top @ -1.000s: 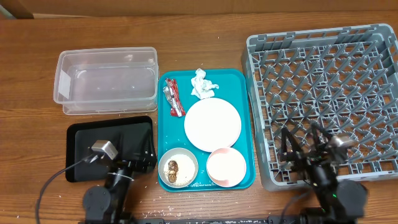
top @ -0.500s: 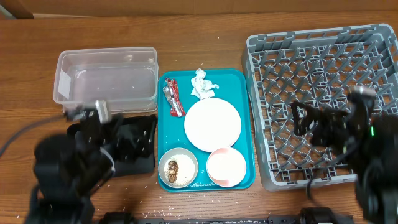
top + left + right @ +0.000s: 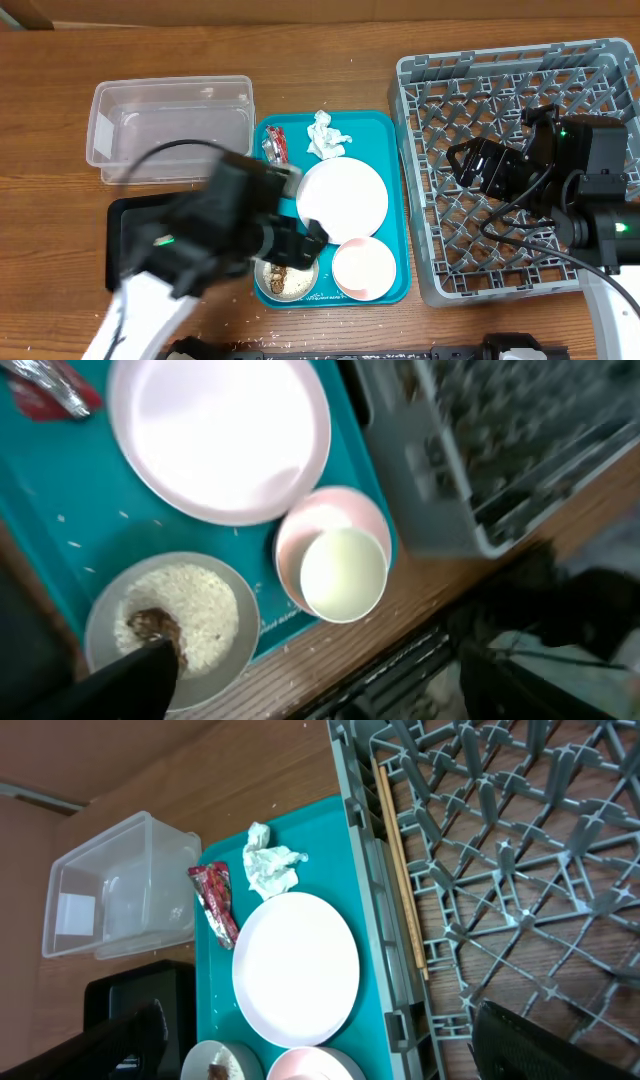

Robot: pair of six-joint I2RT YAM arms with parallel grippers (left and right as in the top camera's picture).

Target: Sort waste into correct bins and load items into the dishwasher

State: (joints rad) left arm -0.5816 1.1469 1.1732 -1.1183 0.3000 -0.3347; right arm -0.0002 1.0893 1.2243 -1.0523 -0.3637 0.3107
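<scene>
The white cup is in the pink bowl. My left gripper will next move toward the cup, then down onto its rim (image 3: 345, 274) (image 3: 312, 590) beside the scraps bowl.
On the teal tray (image 3: 393, 190) lie a crumpled white tissue (image 3: 325, 135), a red-and-silver wrapper (image 3: 277, 148), a round whitish plate (image 3: 345, 198) and a pale pink bowl (image 3: 365, 268). The left wrist view shows a small white cup (image 3: 343, 572) inside the pink bowl (image 3: 300, 535). A small bowl (image 3: 215, 680) holds brown scraps (image 3: 152, 624) on white crumbs. My left gripper (image 3: 300, 245) hovers open over this bowl, blurred. My right gripper (image 3: 475, 165) is open and empty above the grey dish rack (image 3: 600, 60). The clear tub (image 3: 170, 130) stands empty. My left arm covers most of the black tray (image 3: 118, 215).
The rack (image 3: 470, 870) fills the right side and stops short of the table's front edge. A thin wooden stick (image 3: 402, 880) lies along the rack's left wall. White crumbs are scattered on the wood in front of the teal tray.
Both arms have lifted from the front edge. My left arm has swung right, from the black tray to over the scraps bowl. My right arm has moved back over the rack.
</scene>
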